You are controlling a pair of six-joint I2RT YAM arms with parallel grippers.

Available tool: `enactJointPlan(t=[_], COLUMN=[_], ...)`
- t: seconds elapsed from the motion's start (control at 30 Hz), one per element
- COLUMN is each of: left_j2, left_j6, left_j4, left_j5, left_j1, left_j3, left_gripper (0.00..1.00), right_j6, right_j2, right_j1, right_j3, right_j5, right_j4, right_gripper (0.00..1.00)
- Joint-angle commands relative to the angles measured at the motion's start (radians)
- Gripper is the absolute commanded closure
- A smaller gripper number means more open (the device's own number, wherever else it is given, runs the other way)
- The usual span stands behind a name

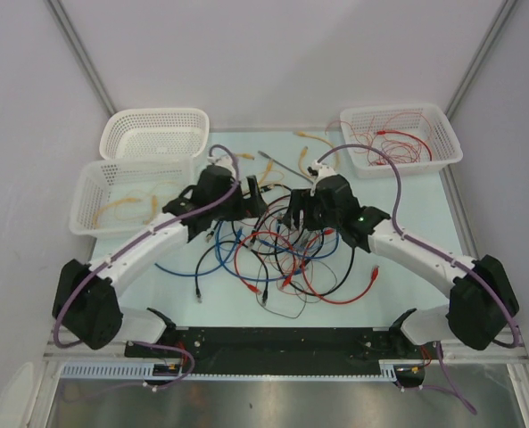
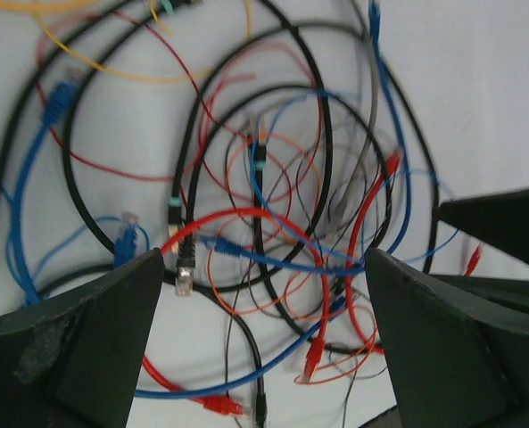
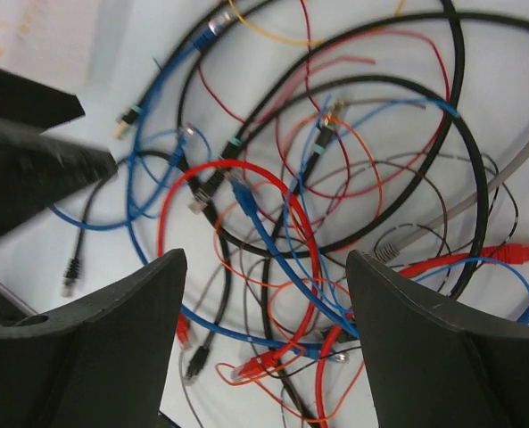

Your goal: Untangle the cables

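The black plug end (image 1: 249, 241) (image 2: 185, 260) pokes past the red loop, so I need to bring my left gripper down and to its left in the wrist view onto it.
The cables (image 1: 273, 254) lie in a tangle of red, blue, black and orange loops on the pale table, between the two arms. My left gripper (image 1: 252, 191) hovers over the tangle's back left part. In the left wrist view it (image 2: 264, 267) is open wide, with a red plug end (image 2: 313, 357) and blue strands on the table below the gap and nothing held. My right gripper (image 1: 298, 214) hangs over the back right part. In the right wrist view it (image 3: 266, 267) is open too, above crossing red and blue cables (image 3: 282, 241), and holds nothing.
Two white baskets stand at the back left: one (image 1: 154, 134) holds nothing visible, the nearer one (image 1: 90, 214) holds orange-yellow cables. A third basket (image 1: 442, 134) at the back right holds thin red wires. A few loose cables (image 1: 286, 160) lie behind the grippers.
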Motion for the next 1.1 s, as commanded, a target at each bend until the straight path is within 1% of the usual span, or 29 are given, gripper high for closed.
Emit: enactJointPlan(t=[0.0, 0.03, 0.13, 0.17, 0.23, 0.27, 0.3, 0.43, 0.47, 0.53, 0.57, 0.63, 0.77, 0.87, 0.9, 0.93, 0.97, 1.03, 1.07], left_j2=[0.029, 0.026, 0.036, 0.045, 0.08, 0.094, 0.109, 0.236, 0.296, 0.345, 0.385, 0.408, 0.439, 0.468, 0.479, 0.485, 0.49, 0.502, 0.508], left_j6=[0.033, 0.024, 0.004, -0.005, -0.013, -0.028, -0.036, -0.076, -0.076, -0.061, -0.05, -0.031, -0.014, -0.008, -0.004, -0.001, -0.001, 0.007, 0.01], left_j4=[-0.028, -0.011, 0.018, 0.02, 0.035, 0.039, 0.055, 0.058, 0.038, 0.02, 0.01, 0.004, 0.012, 0.003, 0.003, 0.004, 0.001, -0.005, -0.013], left_j5=[-0.096, -0.067, -0.054, -0.054, -0.051, -0.05, -0.048, -0.057, -0.062, -0.068, -0.066, -0.072, -0.077, -0.073, -0.074, -0.077, -0.083, -0.098, -0.112], left_j1=[-0.101, -0.104, -0.111, -0.113, -0.113, -0.111, -0.113, -0.113, -0.113, -0.113, -0.115, -0.118, -0.121, -0.124, -0.122, -0.124, -0.125, -0.127, -0.13], left_j3=[0.004, -0.045, -0.117, -0.128, -0.15, -0.154, -0.156, -0.093, -0.07, -0.006, 0.01, 0.039, 0.044, 0.045, 0.044, 0.042, 0.041, 0.039, 0.04], left_gripper=[0.0, 0.0, 0.0, 0.0, 0.0, 0.0, 0.0, 0.01, 0.0, 0.0, 0.0, 0.0, 0.0, 0.09, 0.16, 0.2, 0.26, 0.27, 0.26], right_j6=[-0.069, -0.075, -0.061, -0.051, -0.009, 0.001, 0.012, 0.035, 0.037, 0.031, 0.019, 0.012, 0.012, 0.012, 0.014, 0.015, 0.017, 0.017, 0.02], right_j2=[0.075, 0.089, 0.132, 0.133, 0.114, 0.1, 0.059, -0.084, -0.11, -0.179, -0.193, -0.224, -0.235, -0.222, -0.221, -0.221, -0.224, -0.23, -0.244], right_j1=[0.045, 0.054, 0.076, 0.077, 0.076, 0.079, 0.079, 0.079, 0.079, 0.079, 0.079, 0.069, 0.046, 0.03, 0.026, 0.025, 0.025, 0.023, 0.023], right_j3=[0.034, 0.034, 0.034, 0.034, 0.034, 0.032, 0.028, -0.003, -0.006, -0.012, -0.012, -0.012, -0.012, -0.012, -0.012, -0.012, -0.012, -0.012, -0.012], right_j5=[0.005, 0.011, 0.032, 0.076, 0.11, 0.164, 0.185, 0.254, 0.264, 0.272, 0.27, 0.262, 0.244, 0.226, 0.215, 0.21, 0.206, 0.196, 0.195], right_j4=[-0.061, -0.064, -0.075, -0.084, -0.098, -0.104, -0.11, -0.112, -0.117, -0.129, -0.134, -0.156, -0.189, -0.187, -0.177, -0.173, -0.161, -0.154, -0.152], right_gripper=[0.23, 0.23, 0.24, 0.24, 0.25, 0.25, 0.25, 0.24, 0.24, 0.24, 0.24, 0.23, 0.23, 0.24, 0.24, 0.24, 0.24, 0.24, 0.24])
